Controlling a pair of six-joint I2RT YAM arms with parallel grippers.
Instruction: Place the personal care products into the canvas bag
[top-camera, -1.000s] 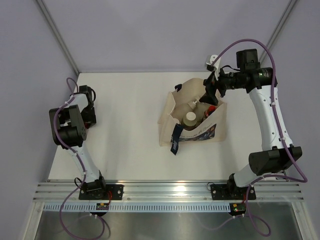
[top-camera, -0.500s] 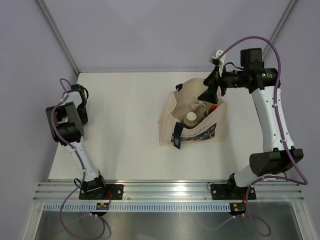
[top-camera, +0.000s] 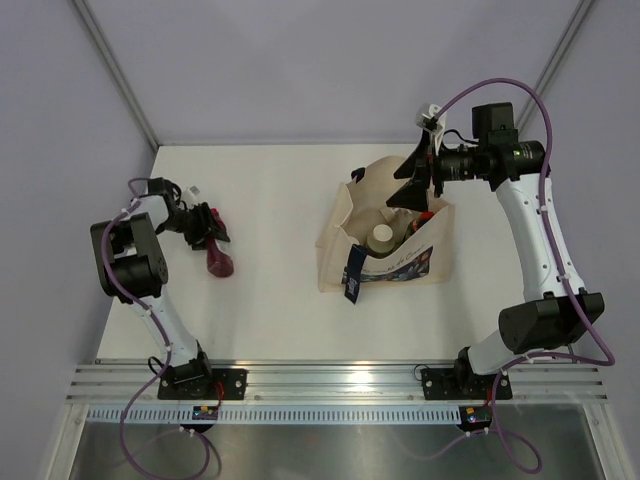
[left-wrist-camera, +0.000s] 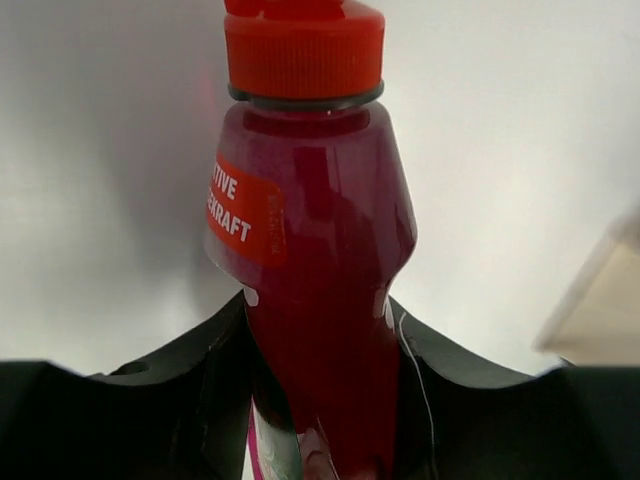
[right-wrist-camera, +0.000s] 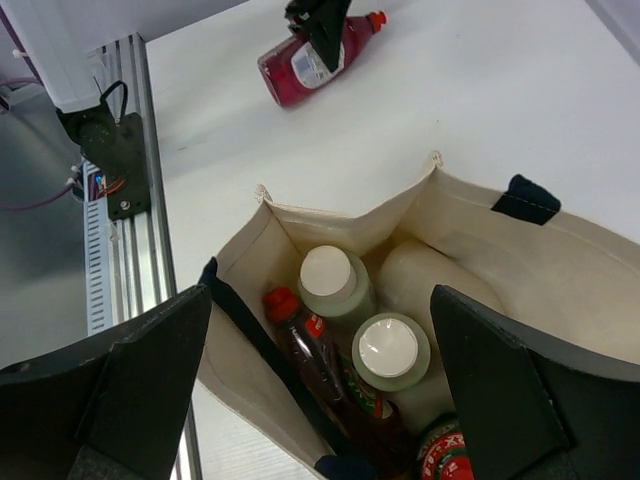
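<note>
The bag's opening is right of my left gripper in the top view, so that gripper should next lift above the bag's upright sides, cross over, lower and release.
A red squeeze bottle (left-wrist-camera: 310, 240) with a red cap lies low over the white table at the left (top-camera: 219, 260). My left gripper (top-camera: 210, 236) is shut on its body, a finger pressed against each side (left-wrist-camera: 320, 330). The cream canvas bag (top-camera: 342, 215) stands mid-table with its mouth open. Inside it I see two pale cylinders with white caps (right-wrist-camera: 328, 280) (right-wrist-camera: 388, 348), another red squeeze bottle (right-wrist-camera: 312, 352) and a beige bottle (right-wrist-camera: 432, 276). My right gripper (top-camera: 410, 188) hangs open above the bag's mouth (right-wrist-camera: 320, 300), holding nothing.
A dark navy strap handle (top-camera: 352, 272) droops over the bag's near side. A further bottle with a red label (right-wrist-camera: 447, 460) shows at the bag's bottom edge. The aluminium rail (top-camera: 330, 378) runs along the near table edge.
My left gripper has closed on the red bottle and its wrist has swung out to the right, bringing the bottle into sight. The right gripper has barely shifted above the bag.
</note>
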